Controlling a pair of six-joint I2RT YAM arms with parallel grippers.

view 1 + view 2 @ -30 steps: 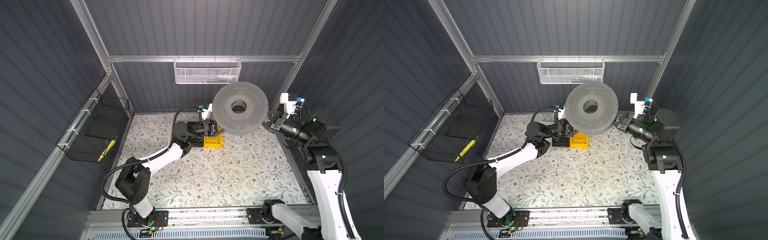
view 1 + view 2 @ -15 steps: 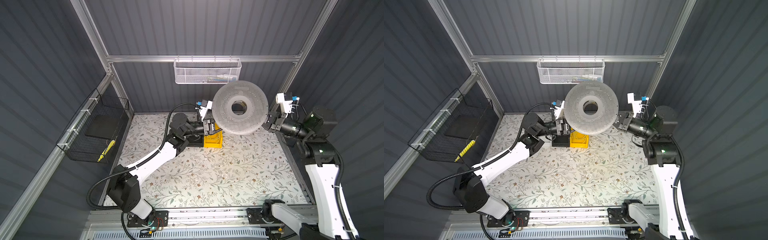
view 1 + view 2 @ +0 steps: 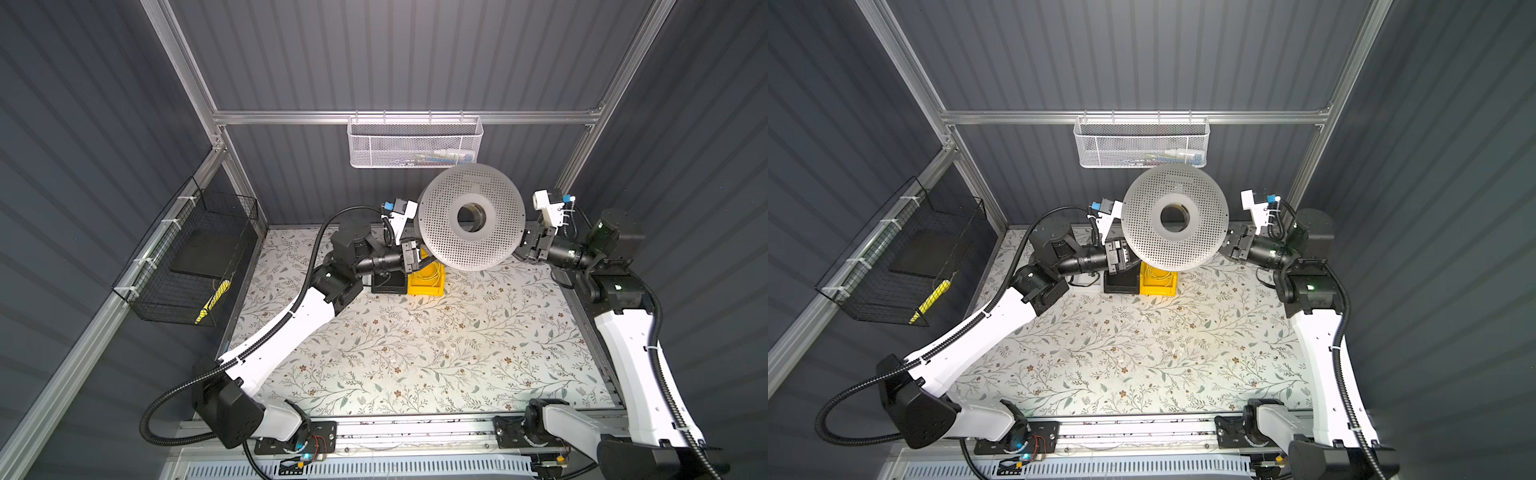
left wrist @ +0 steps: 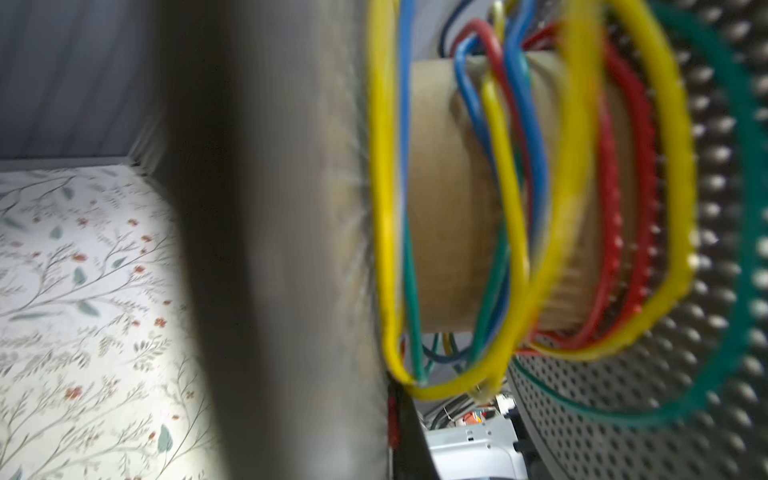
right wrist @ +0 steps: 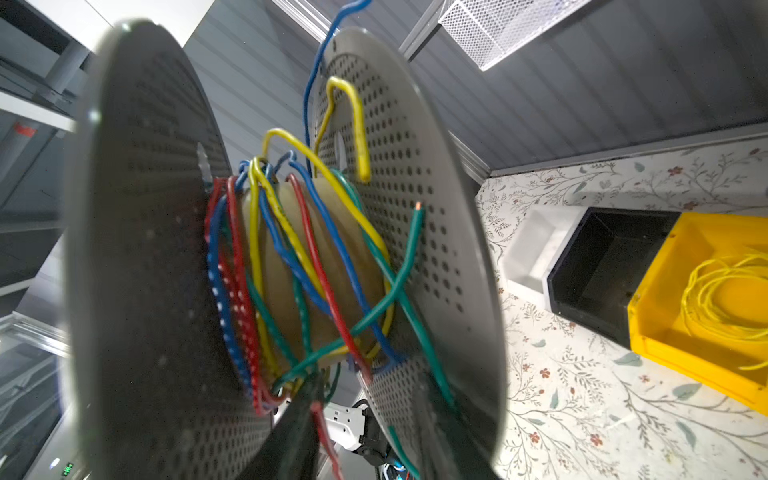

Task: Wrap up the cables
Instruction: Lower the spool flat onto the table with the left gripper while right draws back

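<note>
I need to bring the spool (image 3: pixel 469 245) down and back with my left gripper next and let go of the spool's edge on the bare tabletop before the bins, because that spot is below the gripper and toward my base.
A big grey perforated spool (image 3: pixel 469 245) (image 3: pixel 1173 245) hangs in the air at the back of the table between my two grippers. Loose turns of cables lie round its brown core (image 4: pixel 449 208): a red cable (image 5: pixel 328 299), a blue cable (image 5: pixel 345 249), a yellow cable (image 4: pixel 384 208) and a green cable (image 5: pixel 390 286). My left gripper (image 3: pixel 419 259) (image 3: pixel 1127 259) is shut on the rim of one flange (image 4: pixel 270 249). My right gripper (image 3: pixel 524 249) (image 5: pixel 361 415) is at the opposite rim, its jaws apart. One dark finger (image 5: pixel 291 436) stands between the flanges, clear of the flange beside it.
Under the spool stand a yellow bin (image 3: pixel 415 286) (image 5: pixel 665 324) holding a coil of thin yellow wire, a black bin (image 3: pixel 388 284) (image 5: pixel 611 266) and a white bin (image 5: pixel 536 245). A white mesh basket (image 3: pixel 413 143) hangs on the back wall. A black wire basket (image 3: pixel 187 257) hangs on the left wall.
My right gripper's jaws have parted at the spool's rim. The left arm has swung its elbow further out to the left, its gripper hardly moving. The spool stays about where it was.
</note>
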